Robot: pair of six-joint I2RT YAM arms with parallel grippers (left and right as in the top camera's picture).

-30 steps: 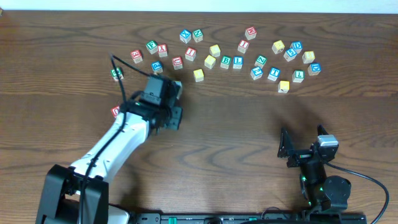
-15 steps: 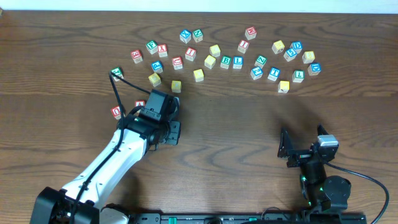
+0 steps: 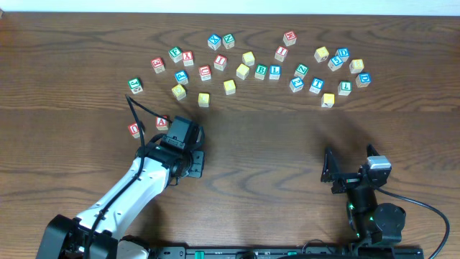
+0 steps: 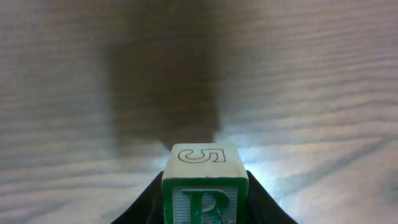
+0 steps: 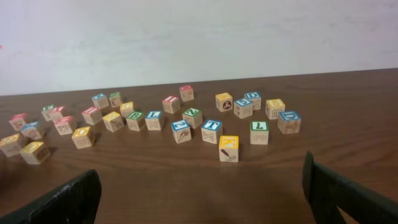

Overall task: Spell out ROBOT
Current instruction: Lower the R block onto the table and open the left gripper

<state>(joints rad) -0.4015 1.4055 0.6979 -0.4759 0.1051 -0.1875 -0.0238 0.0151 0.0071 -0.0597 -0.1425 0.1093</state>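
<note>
The green-framed R cube still hangs above the table, so the robot's left gripper should next move outward and down to the bare wood a little farther out and release the cube there.
My left gripper (image 4: pixel 205 184) is shut on the green-framed R cube (image 4: pixel 204 202), which has a 5 on its upper face and hangs just above the wood. From overhead the left gripper (image 3: pixel 190 157) covers that cube, left of the table's middle. Yellow-faced cubes (image 3: pixel 179 91) (image 3: pixel 204 99) lie just behind it. A green-framed B cube (image 3: pixel 261 71) and a blue-framed T cube (image 3: pixel 316 85) sit in the back row. My right gripper (image 3: pixel 333 173) stands open at the front right, and in its own view the right gripper (image 5: pixel 202 196) has nothing between its fingers.
Several more letter cubes are scattered in a band along the back of the table (image 3: pixel 287 144). Two red-framed cubes (image 3: pixel 134 129) (image 3: pixel 162 122) lie close to the left arm's far side. A yellow cube with a hammer picture (image 5: pixel 228 148) is nearest the right gripper.
The left arm has drawn back toward the table's front with the R cube, uncovering two yellow cubes and a red cube. The right arm has not moved.
</note>
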